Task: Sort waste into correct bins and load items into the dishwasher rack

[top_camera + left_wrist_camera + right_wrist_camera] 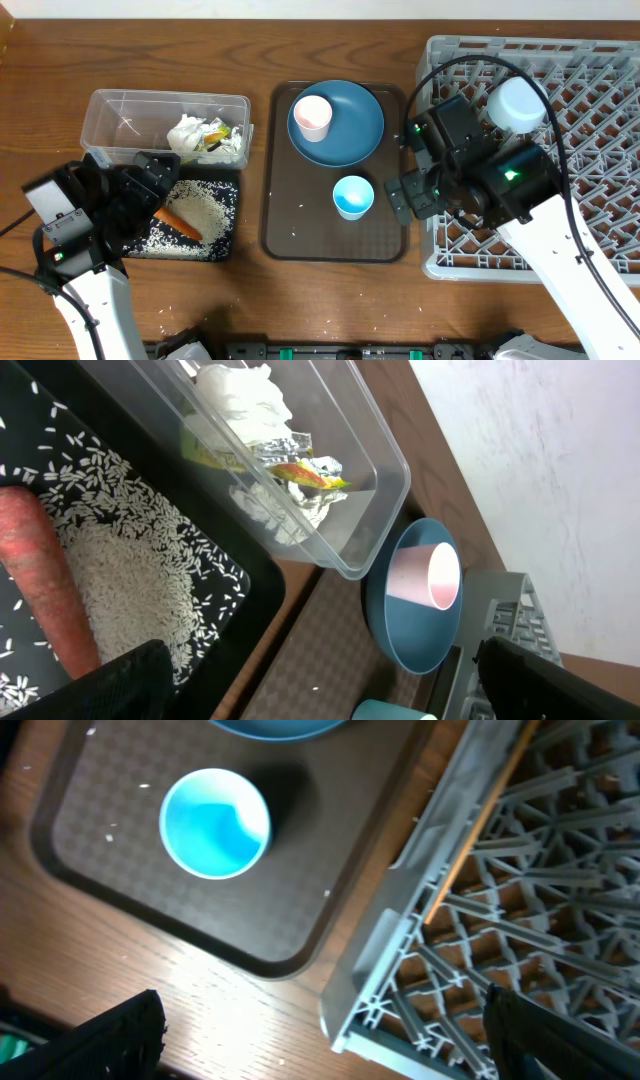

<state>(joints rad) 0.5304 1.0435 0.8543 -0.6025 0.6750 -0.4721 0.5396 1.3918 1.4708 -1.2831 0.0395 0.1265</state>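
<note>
I need to move my left gripper away from the black tray bin, then bring it toward the light blue cup and lower it onto its bin-side rim (pixel 336 193) (pixel 421 716).
The clear bin (pixel 120 115) holds the crumpled tissue (pixel 188 133) and the yellow-green wrapper (pixel 300 470). Beside it the black tray bin (pixel 225 205) carries rice (pixel 205 208) and the orange carrot (pixel 180 222). My left gripper (pixel 155 185) hovers open over that tray, nothing between its fingers. On the blue plate (pixel 350 130) stands the pink cup (pixel 312 116). The light blue cup (pixel 352 196) stands upright below it. A pale bowl (pixel 517 103) sits in the grey dishwasher rack (pixel 600 150). My right gripper (pixel 325 1050) is open and empty above the rack's near left corner (pixel 345 1025).
The plate and both cups rest on a dark brown serving tray (pixel 300 235) between the bins and the rack. A few rice grains lie loose on that tray and on the wooden table (pixel 300 300). My right arm (pixel 560 250) stretches across the rack's front.
</note>
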